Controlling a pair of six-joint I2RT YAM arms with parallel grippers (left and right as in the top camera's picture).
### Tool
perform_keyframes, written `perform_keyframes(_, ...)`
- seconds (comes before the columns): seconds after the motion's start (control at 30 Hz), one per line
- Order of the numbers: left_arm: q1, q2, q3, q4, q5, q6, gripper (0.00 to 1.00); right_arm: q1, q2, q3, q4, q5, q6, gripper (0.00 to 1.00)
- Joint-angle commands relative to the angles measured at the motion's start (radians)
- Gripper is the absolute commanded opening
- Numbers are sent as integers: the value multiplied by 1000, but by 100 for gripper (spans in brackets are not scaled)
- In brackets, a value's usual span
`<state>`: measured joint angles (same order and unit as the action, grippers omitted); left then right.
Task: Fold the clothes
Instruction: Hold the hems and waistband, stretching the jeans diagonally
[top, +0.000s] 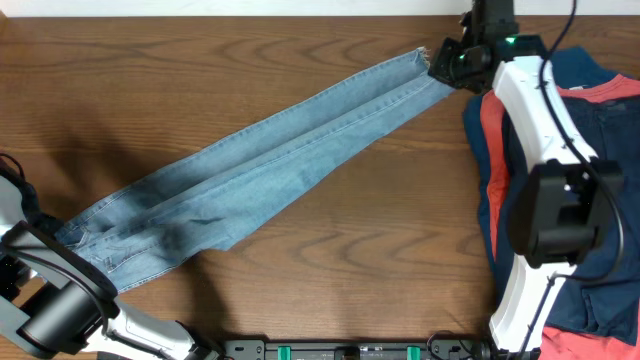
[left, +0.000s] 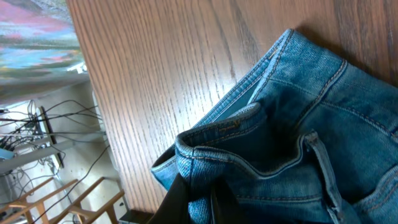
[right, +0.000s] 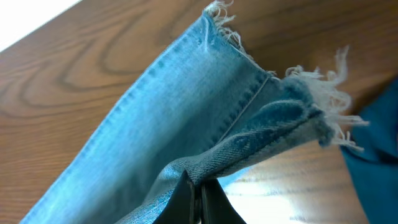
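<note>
My right gripper lifts next, then lowers with the leg end onto the lower leg's hem (top: 418, 65) (right: 239, 61) and lets go. The held layer still stands off that hem.
The light-blue jeans (top: 270, 160) lie stretched diagonally across the table, waistband at the lower left, frayed hems at the upper right. My left gripper (top: 40, 228) is shut on the waistband; the left wrist view shows its jaws (left: 200, 198) pinching a fold of the jeans (left: 298, 130). My right gripper (top: 447, 68) is shut on the leg ends; the right wrist view shows its jaws (right: 199, 190) pinching a denim fold just below the frayed hem (right: 261, 81), lifted slightly off the wood.
A pile of dark navy garments (top: 600, 230) with a red-orange shirt (top: 600, 92) lies at the right edge, under my right arm. The table's left edge (left: 93, 112) runs close to the waistband, with floor, cables and wooden chairs beyond.
</note>
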<state>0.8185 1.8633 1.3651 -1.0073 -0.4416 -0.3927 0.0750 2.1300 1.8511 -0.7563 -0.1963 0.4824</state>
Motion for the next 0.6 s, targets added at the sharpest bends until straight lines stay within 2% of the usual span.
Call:
perform_keyframes(0.0, 16, 5, 1, 15, -76, 3, 6, 2, 27, 4, 27, 80, 2, 1)
perform_keyframes(0.13, 16, -13, 23, -16, -76, 6, 6, 3, 15, 11, 31, 75, 1, 0)
perform_keyframes(0.27, 16, -78, 71, -116, -75, -12, 6, -13, -57, 21, -12, 74, -19, 1)
perform_keyframes(0.57, 16, -452, 79, -211, -68, -18, 6, -86, -288, 21, -113, 77, -21, 1)
